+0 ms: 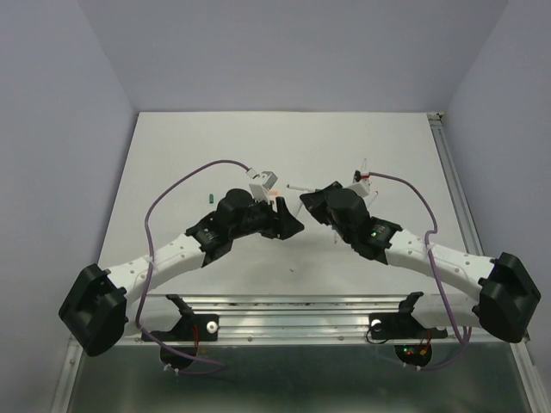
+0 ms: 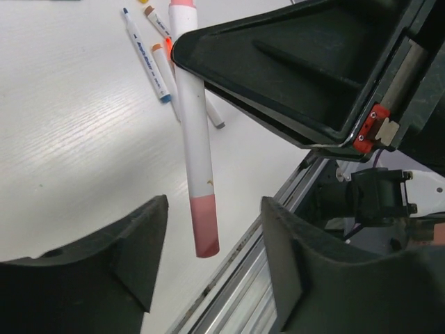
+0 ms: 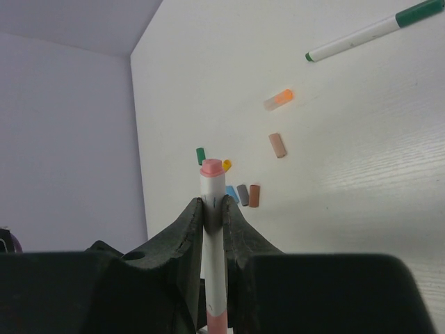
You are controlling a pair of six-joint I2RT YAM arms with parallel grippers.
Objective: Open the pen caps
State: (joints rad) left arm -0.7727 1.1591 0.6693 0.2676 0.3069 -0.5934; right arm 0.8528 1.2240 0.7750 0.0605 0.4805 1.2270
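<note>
The uncapped pens are below my right gripper and to its right in the top view. My right gripper will move across and down to the heap of uncapped pens next.
My right gripper (image 3: pixel 213 209) is shut on the white barrel of a pen (image 3: pixel 215 264) and holds it above the table. The pen's long pink cap (image 2: pixel 205 226) is on its lower end and hangs between the two fingers of my left gripper (image 2: pixel 214 257), which is open and not touching it. In the top view the two grippers meet at the table's middle, left (image 1: pixel 288 222) and right (image 1: pixel 306 206). Loose caps lie on the table: green (image 3: pixel 201 155), yellow (image 3: pixel 227 165), blue (image 3: pixel 231 193), grey (image 3: pixel 243 195), brown (image 3: pixel 254 195), tan (image 3: pixel 277 145) and orange (image 3: pixel 280 99).
A green-tipped pen (image 3: pixel 375 29) lies far off on the table. Several uncapped pens (image 2: pixel 147 56) lie in a bunch beyond the held pen. The metal rail (image 2: pixel 257 278) at the table's near edge runs just below my left gripper. One green cap (image 1: pixel 210 196) lies just beyond the left arm.
</note>
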